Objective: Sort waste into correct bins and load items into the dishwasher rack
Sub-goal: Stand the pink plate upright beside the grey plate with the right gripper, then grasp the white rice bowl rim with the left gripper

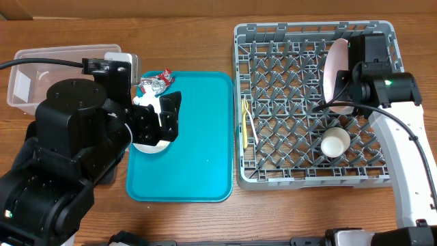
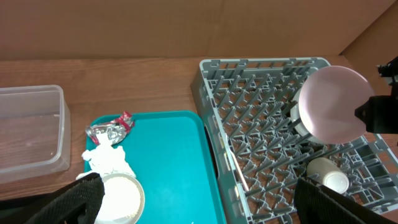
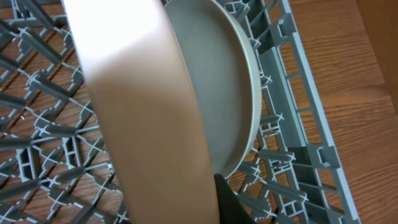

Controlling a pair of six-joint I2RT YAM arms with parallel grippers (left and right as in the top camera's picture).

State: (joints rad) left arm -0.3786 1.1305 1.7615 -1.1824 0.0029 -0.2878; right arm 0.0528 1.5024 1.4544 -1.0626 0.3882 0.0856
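Note:
The white napkin [image 2: 107,160] crowds the pale bowl's far side, so next my open left gripper lowers onto the bowl's free rim facing the rack and closes.
My left gripper [image 2: 199,196] is open and empty, hovering over the teal tray next to the pale bowl [image 2: 122,199], which holds some rice grains. The white napkin [image 2: 107,160] and the red-and-silver foil wrapper [image 2: 109,129] lie at the tray's far corner. My right gripper [image 1: 345,83] is shut on the pale pink plate [image 3: 149,118] and holds it upright over the grey dishwasher rack [image 1: 287,51]. The greyish-white plate [image 3: 233,87] stands right behind it between the pegs. The white cup [image 1: 335,143] and the yellow spoon [image 1: 245,121] lie in the rack. The black tray is mostly hidden under my left arm.
The clear plastic tub [image 1: 34,68] stands at the far left, partly under my left arm. The teal serving tray [image 1: 201,143] lies between the tub and the rack. My left arm's bulk covers the table's front left.

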